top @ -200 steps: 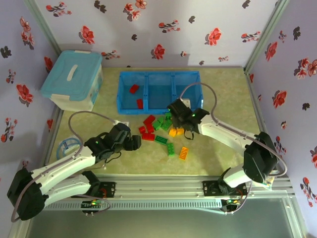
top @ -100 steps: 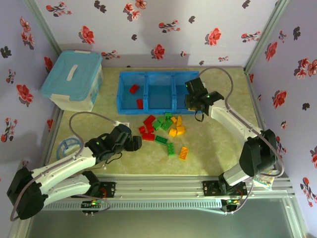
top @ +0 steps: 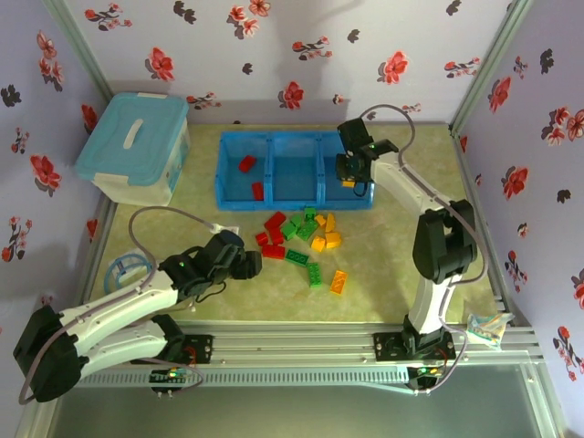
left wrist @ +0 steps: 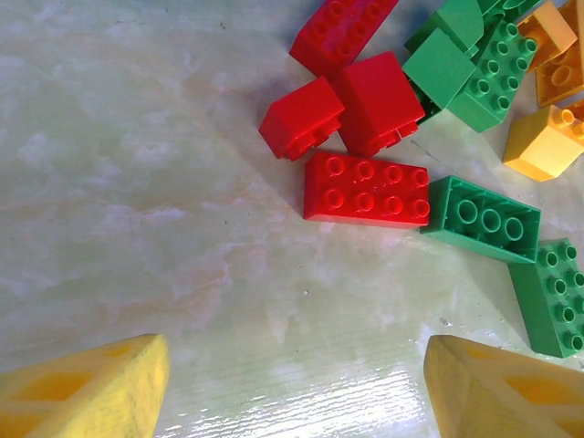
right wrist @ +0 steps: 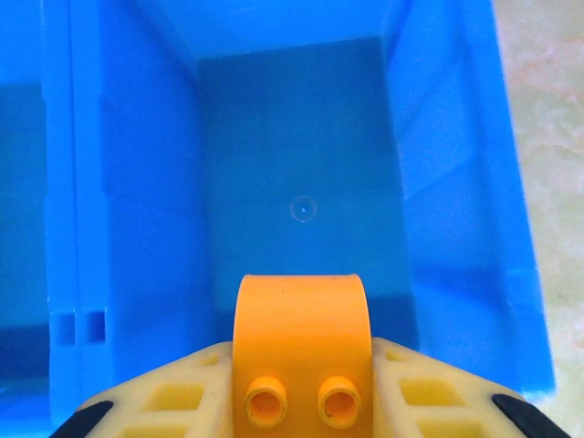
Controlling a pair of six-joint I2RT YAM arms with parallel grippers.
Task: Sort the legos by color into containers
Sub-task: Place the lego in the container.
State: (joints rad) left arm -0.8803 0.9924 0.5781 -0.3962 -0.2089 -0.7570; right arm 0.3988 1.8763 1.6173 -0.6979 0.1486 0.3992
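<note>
Next, my right gripper will stay above the blue tray's empty end section (right wrist: 306,192) and spread its fingers to release the orange lego (right wrist: 303,347), since the red legos occupy the tray's opposite end.
The blue tray (top: 292,138) of three containers stands at the back of the table. Two red legos (top: 247,163) lie in its left compartment. My right gripper (top: 349,179) hangs over the right compartment (right wrist: 301,164), shut on an orange lego (right wrist: 303,347) whose studs face the camera. Loose red (top: 274,234), green (top: 297,228) and yellow-orange legos (top: 325,240) lie in a heap in front of the tray. My left gripper (top: 252,263) sits low just left of the heap, open, with bare table between its fingers (left wrist: 82,388). A flat red brick (left wrist: 367,189) lies a little ahead of it.
A pale blue lidded tub (top: 135,146) stands at the back left. A blue ring (top: 123,270) lies by the left edge and a small packet (top: 484,327) at the front right corner. Flowered walls close in the table on three sides.
My right arm has risen from the heap and swung back to the tray's right compartment with the orange lego in its grip. The left gripper has barely moved.
</note>
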